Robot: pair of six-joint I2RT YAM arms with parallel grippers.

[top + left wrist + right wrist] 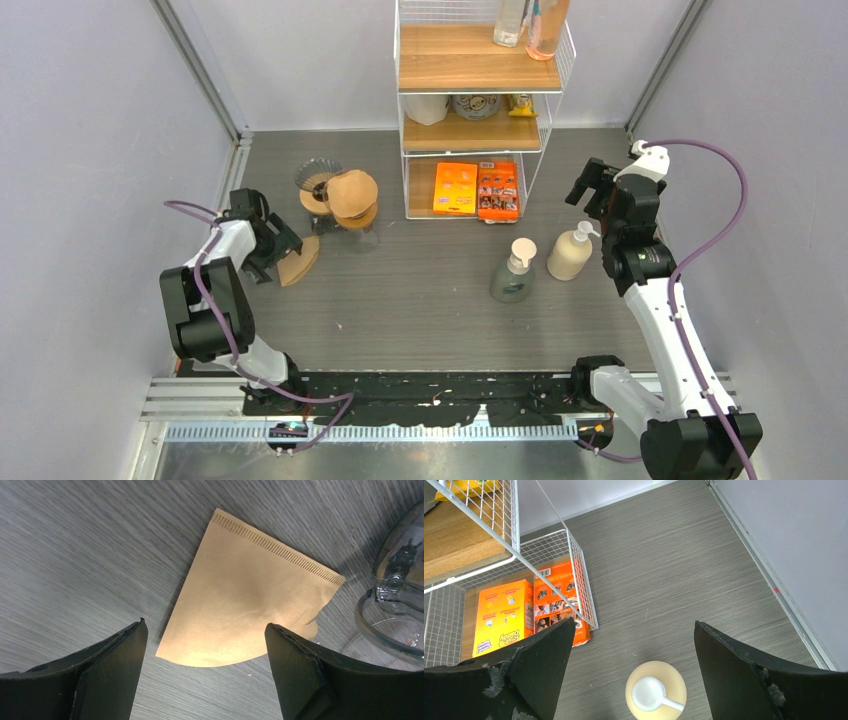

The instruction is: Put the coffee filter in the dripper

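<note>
The end of the filter's curved edge (288,282) (176,655) lies below and shows between the open fingers. My left gripper will move down next and close on that end.
A flat brown paper coffee filter (298,262) lies on the grey table at the left; in the left wrist view it (245,605) fills the middle, its curved edge towards me. My left gripper (279,247) is open and empty, hovering just over that curved edge (206,625), fingers either side and apart from it. The clear glass dripper (318,177) stands behind it, beside a heap of brown filters (353,195). Glass rims (392,617) show at the right of the left wrist view. My right gripper (590,186) is open and empty, raised at the far right (634,624).
A white wire shelf rack (475,100) stands at the back centre with orange boxes (477,190) on its bottom level, also in the right wrist view (504,617). A cream pump bottle (570,255) (655,690) and a grey-green pump bottle (512,272) stand right of centre.
</note>
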